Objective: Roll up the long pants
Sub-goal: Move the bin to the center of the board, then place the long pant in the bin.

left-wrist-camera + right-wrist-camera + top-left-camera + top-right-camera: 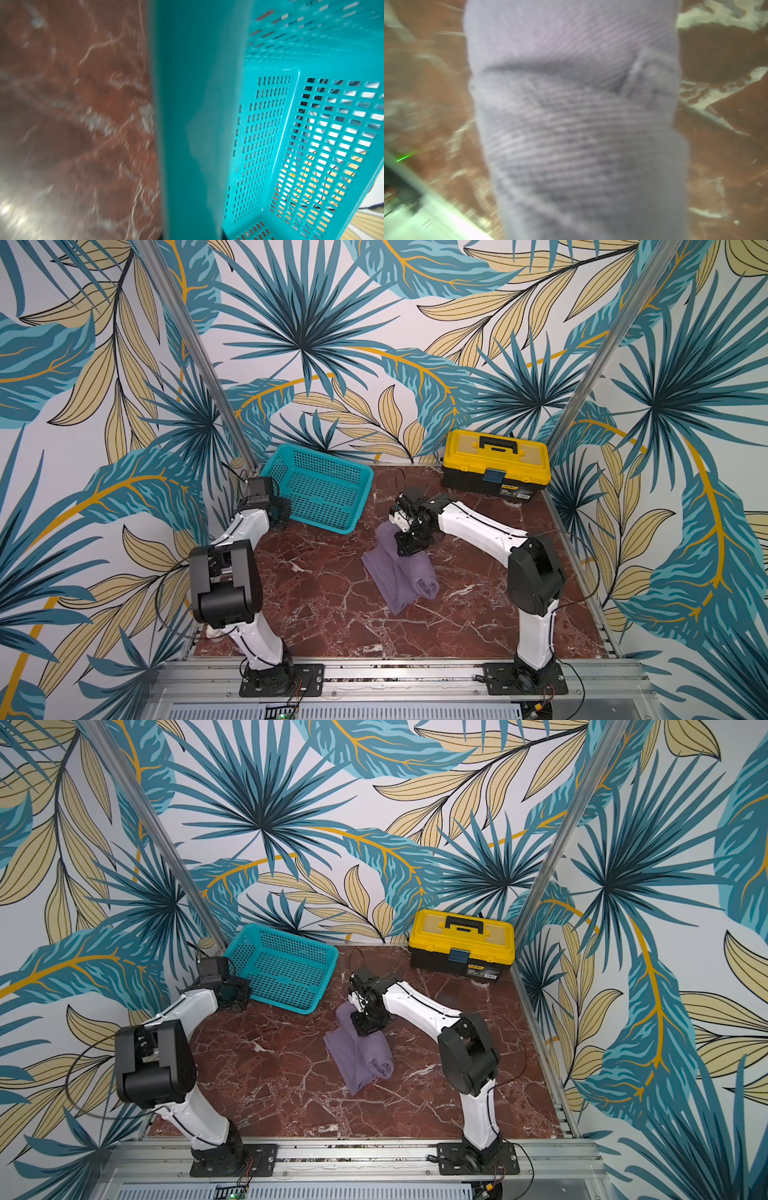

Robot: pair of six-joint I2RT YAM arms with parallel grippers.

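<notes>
I will next use my right gripper to lift the pants (395,578) outward over the rim of the empty teal basket (326,489), which stands beside my left gripper. Then I will lower them inside and let go.
The long pants (395,578) (358,1058) lie as a dusty-purple, partly rolled bundle in the middle of the marble table. My right gripper (405,549) (361,1027) is shut on their far end, which stands lifted a little off the table. In the right wrist view the ribbed purple fabric (581,124) fills the space at the jaws and hides the fingers. My left gripper (279,519) (237,1000) is at the near left corner of the teal basket (320,493) (282,969). The basket wall (197,104) runs straight into its jaws, which are shut on it.
A yellow and black toolbox (496,466) (461,946) stands at the back right. The basket sits at the back left, against the patterned wall. The red marble table top (332,626) has metal rails along its front and right edges.
</notes>
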